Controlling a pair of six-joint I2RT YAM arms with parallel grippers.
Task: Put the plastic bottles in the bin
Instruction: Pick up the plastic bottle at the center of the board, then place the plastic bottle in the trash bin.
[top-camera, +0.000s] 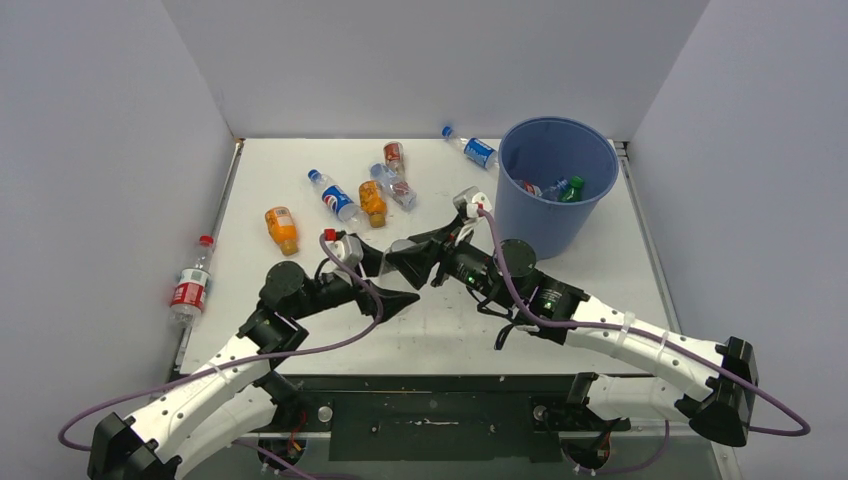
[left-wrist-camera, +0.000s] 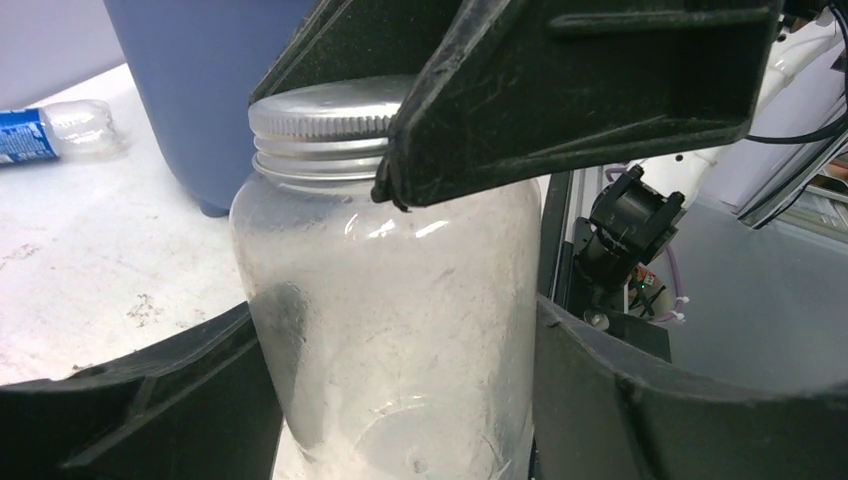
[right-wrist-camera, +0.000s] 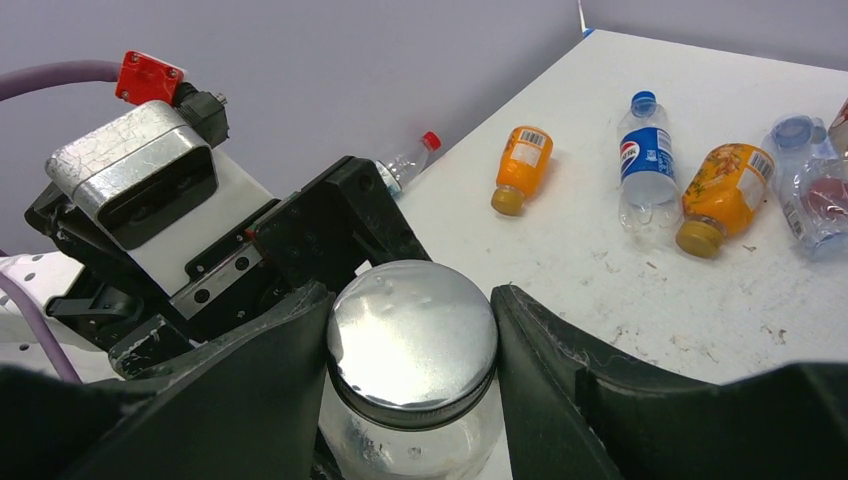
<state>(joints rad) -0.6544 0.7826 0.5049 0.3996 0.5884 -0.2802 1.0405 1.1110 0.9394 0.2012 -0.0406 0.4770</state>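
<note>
The blue bin stands tall, so I need to lift my right gripper, swing it outward over the bin's opening (top-camera: 557, 162), lower the jar inside and let it go.
Both grippers hold one clear jar (left-wrist-camera: 390, 300) with a silver screw lid (right-wrist-camera: 412, 335) above the table's middle. My left gripper (left-wrist-camera: 400, 400) is shut on the jar's body, a finger on each side. My right gripper (right-wrist-camera: 412, 345) is shut on the lid from above. In the top view the left gripper (top-camera: 390, 285) and right gripper (top-camera: 418, 262) meet and hide the jar. The blue bin (top-camera: 556, 185) stands at the back right with bottles (top-camera: 552, 188) inside. Several plastic bottles lie behind: orange ones (top-camera: 282, 229) (top-camera: 372, 202), a blue-label one (top-camera: 335, 196), a clear one (top-camera: 395, 186).
A blue-label bottle (top-camera: 472, 148) lies just left of the bin, also in the left wrist view (left-wrist-camera: 50, 130). A red-label bottle (top-camera: 394, 157) lies at the back. Another red-label bottle (top-camera: 190, 285) lies at the table's left edge. White walls enclose three sides.
</note>
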